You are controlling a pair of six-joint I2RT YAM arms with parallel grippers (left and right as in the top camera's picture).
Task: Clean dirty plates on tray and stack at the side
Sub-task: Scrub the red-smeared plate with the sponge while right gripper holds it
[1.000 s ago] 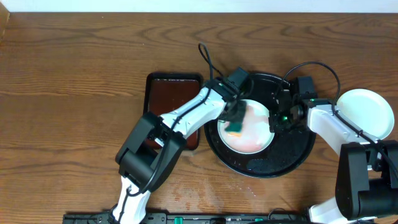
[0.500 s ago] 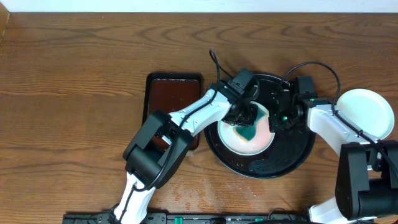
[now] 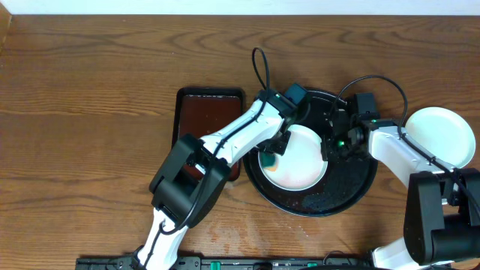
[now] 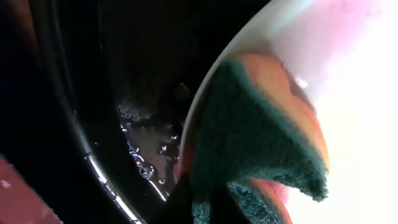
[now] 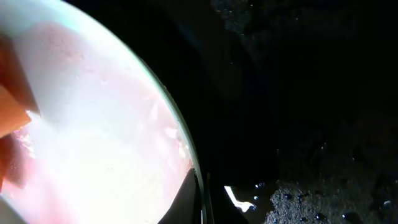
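My left gripper wipes the plate next, rises, shifts left in the overhead view and releases the sponge point(image 4: 261, 143) there, since the bottom of the dark-brown tray shows clear.
A white plate point(image 3: 300, 159) with pink smears lies in the round black tray point(image 3: 352, 191). My left gripper point(image 3: 272, 152) is shut on a green and orange sponge point(image 4: 261, 143) and presses it on the plate's left rim. The sponge also shows in the overhead view point(image 3: 268, 159). My right gripper point(image 3: 327, 146) is shut on the plate's right rim point(image 5: 186, 168), one finger over it and one under. The plate fills the left of the right wrist view point(image 5: 93, 137). A clean white plate point(image 3: 442, 135) sits on the table at the far right. The pale yellow plate is out of view.
A rectangular dark-brown tray point(image 3: 206, 124) lies left of the black tray, partly under my left arm. Wet foam point(image 3: 319, 199) lies on the black tray's front floor. Cables arch over the tray's far side.
My left gripper swept the sponge from the plate's middle to its left rim. The pink film on the plate has thinned. My right gripper has held still on the rim.
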